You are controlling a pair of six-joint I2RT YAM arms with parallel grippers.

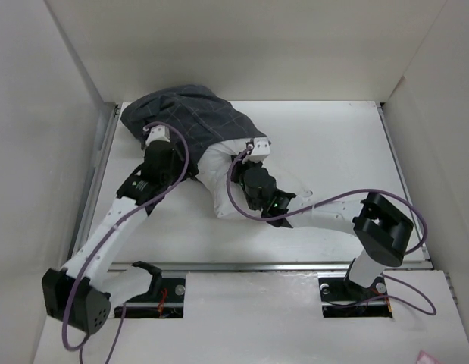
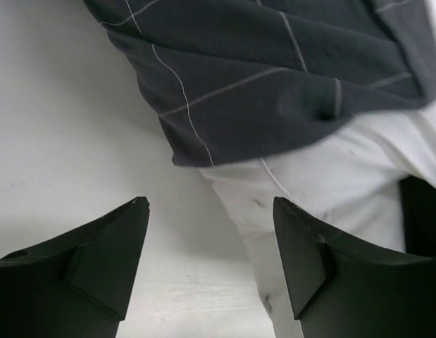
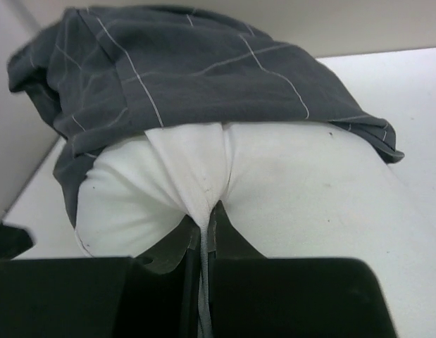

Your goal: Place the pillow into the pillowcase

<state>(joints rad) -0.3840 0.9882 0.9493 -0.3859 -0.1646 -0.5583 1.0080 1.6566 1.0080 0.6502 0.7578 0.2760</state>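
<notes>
The near half of the pillow is uncovered. My right gripper needs to push the fold of the pillow outward and to the left in the top view next, toward the pillowcase's hem, and let go of it.
The white pillow (image 1: 219, 176) lies at the back left of the table, its far half inside the dark grey grid-lined pillowcase (image 1: 190, 115). My right gripper (image 1: 256, 149) is shut on a pinched fold of the pillow's top face (image 3: 203, 184), with the pillowcase (image 3: 182, 70) draped over the far part. My left gripper (image 1: 157, 134) is open and empty, just left of the pillow's side (image 2: 323, 176) and below the pillowcase's hem (image 2: 260, 91). Its right finger (image 2: 302, 253) sits close against the pillow; the left finger (image 2: 105, 260) is over bare table.
White walls (image 1: 37, 152) enclose the table on the left, back and right. The pillowcase is bunched against the back left corner. The right arm's dark elbow housing (image 1: 382, 226) stands at the near right.
</notes>
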